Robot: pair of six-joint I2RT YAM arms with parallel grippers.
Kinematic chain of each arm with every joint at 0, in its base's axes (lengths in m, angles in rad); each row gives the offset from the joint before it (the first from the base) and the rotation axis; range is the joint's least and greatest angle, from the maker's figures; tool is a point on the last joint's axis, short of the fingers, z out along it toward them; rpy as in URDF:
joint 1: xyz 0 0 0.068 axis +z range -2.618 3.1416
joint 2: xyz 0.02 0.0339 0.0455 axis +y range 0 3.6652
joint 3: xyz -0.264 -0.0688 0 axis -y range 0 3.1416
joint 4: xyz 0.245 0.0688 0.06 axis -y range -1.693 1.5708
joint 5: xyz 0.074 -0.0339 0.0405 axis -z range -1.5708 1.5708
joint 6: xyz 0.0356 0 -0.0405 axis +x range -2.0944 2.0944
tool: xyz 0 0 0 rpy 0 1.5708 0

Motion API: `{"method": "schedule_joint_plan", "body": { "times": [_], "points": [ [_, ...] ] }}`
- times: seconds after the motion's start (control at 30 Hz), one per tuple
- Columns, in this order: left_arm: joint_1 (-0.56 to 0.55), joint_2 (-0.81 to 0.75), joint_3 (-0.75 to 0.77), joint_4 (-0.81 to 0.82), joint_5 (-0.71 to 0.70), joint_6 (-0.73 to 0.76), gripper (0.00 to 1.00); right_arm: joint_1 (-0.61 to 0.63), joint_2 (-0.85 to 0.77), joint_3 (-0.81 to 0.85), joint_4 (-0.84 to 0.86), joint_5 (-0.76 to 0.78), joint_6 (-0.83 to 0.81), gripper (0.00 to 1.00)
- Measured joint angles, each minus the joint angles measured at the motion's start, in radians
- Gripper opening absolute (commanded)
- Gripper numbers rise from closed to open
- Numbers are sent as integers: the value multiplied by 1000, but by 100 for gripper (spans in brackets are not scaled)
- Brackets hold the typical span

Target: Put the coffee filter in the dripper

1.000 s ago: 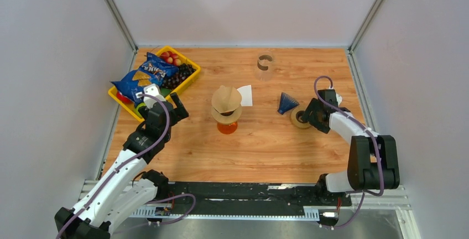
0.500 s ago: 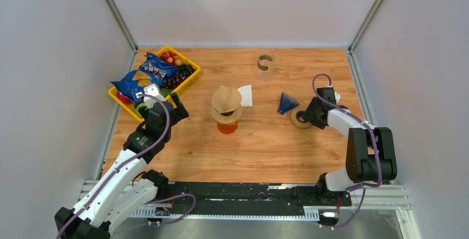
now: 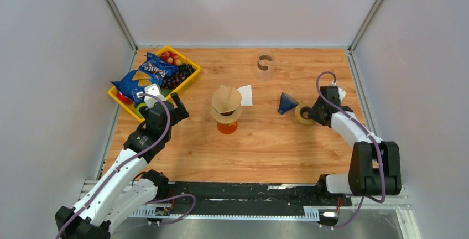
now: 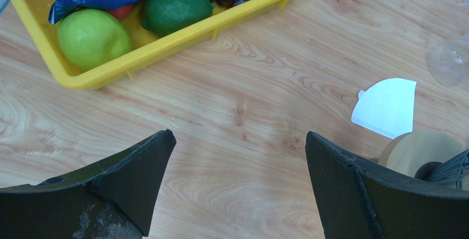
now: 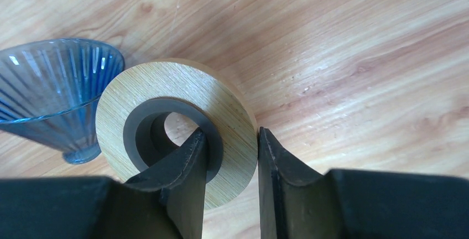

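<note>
The right gripper will next lift the ring outward and lower it onto the clear glass's rim (image 3: pixel 266 57) to release it, because the glass stands outward of the gripper.
A white paper coffee filter (image 3: pixel 245 95) lies flat on the table; it also shows in the left wrist view (image 4: pixel 387 106). A blue ribbed dripper (image 3: pixel 286 103) lies on its side, also seen in the right wrist view (image 5: pixel 50 89). My right gripper (image 3: pixel 311 113) is shut on a wooden ring (image 3: pixel 302 114) beside the dripper, with one finger in the hole and one outside the rim (image 5: pixel 166 112). My left gripper (image 3: pixel 165 107) is open and empty over bare table (image 4: pixel 240 139). A brown filter (image 3: pixel 225 98) sits on a wooden holder over an orange base (image 3: pixel 227 127).
A yellow tray (image 3: pixel 192 78) at the back left holds a blue chips bag (image 3: pixel 145 74), limes (image 4: pixel 94 37) and grapes. A clear glass (image 3: pixel 265 66) stands at the back centre. Grey walls close in the table on both sides.
My right gripper has risen slightly, taking the wooden ring with it. The left arm has hardly moved.
</note>
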Motion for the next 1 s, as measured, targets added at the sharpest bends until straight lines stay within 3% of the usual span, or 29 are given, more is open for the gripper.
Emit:
{"method": "schedule_joint_plan", "body": {
  "times": [0.23, 0.43, 0.73, 1.0],
  "points": [
    [0, 11, 0, 0, 10, 0, 100, 0, -91, 140, -138, 29, -10, 13],
    [0, 39, 0, 0, 20, 0, 100, 51, -61, 422, -226, 32, -15, 14],
    [1, 89, 12, -8, 34, 2, 100, 172, 256, 875, -243, 14, -43, 15],
    [1, 92, 14, -8, 29, 3, 100, 238, 539, 1164, -247, -6, -97, 17]
  ]
}}
